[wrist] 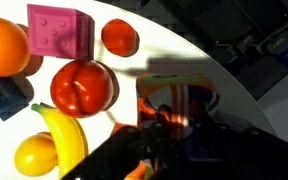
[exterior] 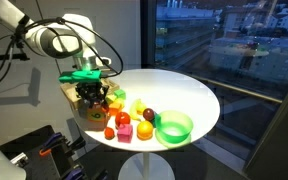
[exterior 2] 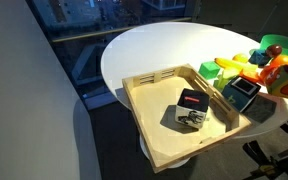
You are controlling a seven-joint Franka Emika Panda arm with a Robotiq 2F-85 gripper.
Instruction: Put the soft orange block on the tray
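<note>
The tray's bottom is bare beside the black-and-red box; my gripper should next rise, cross the tray's rim and lower the soft orange block there.
My gripper (exterior: 91, 98) hangs above the table near its edge, beside the toy fruits and not yet over the tray. In the wrist view the dark jaws (wrist: 169, 125) fill the bottom, and an orange piece, apparently the soft orange block (wrist: 156, 113), sits between them, mostly in shadow. The jaws look shut on it. The tray (exterior 2: 159, 135) is a shallow, light tan wooden square with a low rim that sticks out past the table's edge.
A pink studded block (wrist: 59, 30), a round orange fruit (wrist: 4, 45), a red tomato (wrist: 82, 87), a banana (wrist: 66, 135) and a lemon (wrist: 34, 155) lie under the wrist. A green bowl (exterior: 174, 127) stands beyond them. A black-and-red box (exterior 2: 192, 108) lies on the tray.
</note>
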